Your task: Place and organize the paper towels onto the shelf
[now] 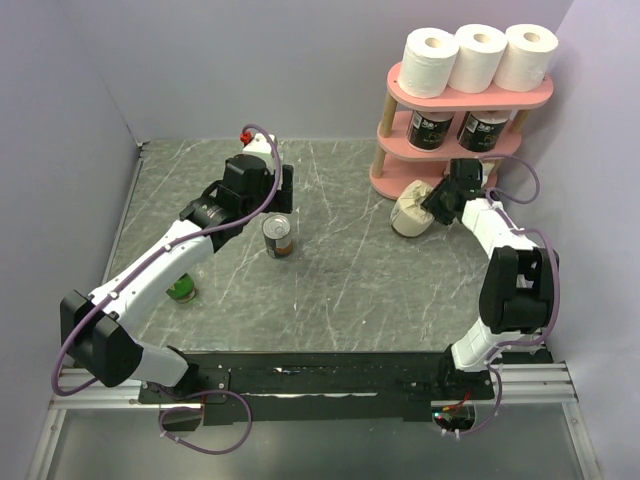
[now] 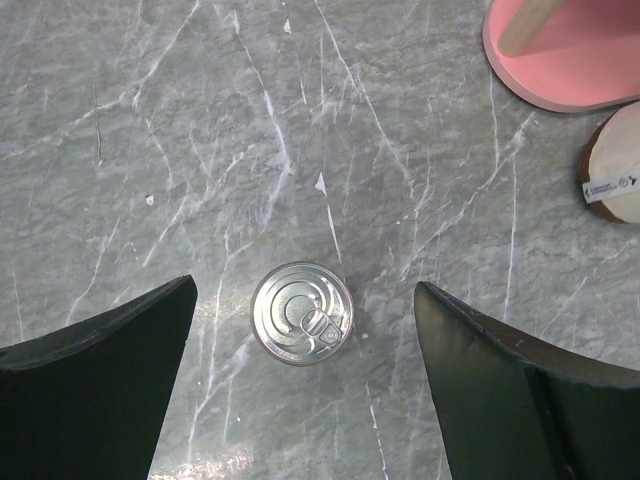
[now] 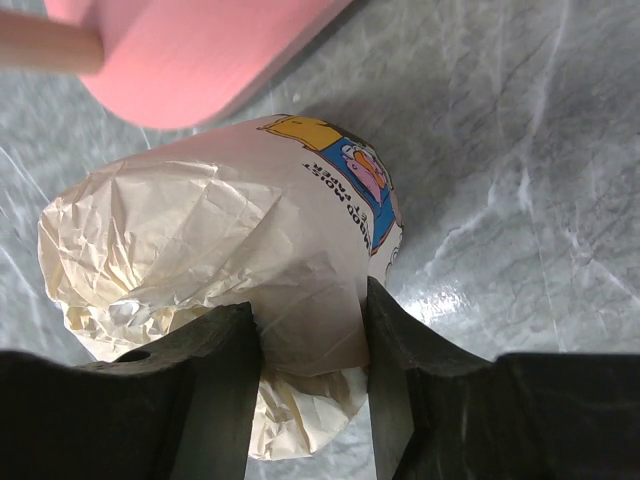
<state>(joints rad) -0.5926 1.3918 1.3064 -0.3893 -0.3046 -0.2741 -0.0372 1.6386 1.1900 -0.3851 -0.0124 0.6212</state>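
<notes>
My right gripper carries the cream roll outward onto the rounded end of the pink shelf's bottom board next and opens, since that end is bare.
The pink shelf (image 1: 470,100) stands at the back right. Three white paper towel rolls (image 1: 478,55) sit on its top board and two black-printed rolls (image 1: 458,130) on the middle board. A cream paper-wrapped roll (image 1: 410,212) is held up off the table, near the shelf's foot. My right gripper (image 1: 437,205) is shut on this cream roll (image 3: 220,260), the fingers pinching its wrapper beside the pink base (image 3: 200,60). My left gripper (image 1: 270,185) is open and empty above the table; between its fingers (image 2: 500,390) I see a small metal can (image 2: 302,313) below.
The metal can (image 1: 278,237) stands mid-table. A green object (image 1: 181,290) sits partly hidden under the left arm. Grey walls close the table at left, back and right. The shelf base (image 2: 570,55) and the cream roll's end (image 2: 620,175) show in the left wrist view.
</notes>
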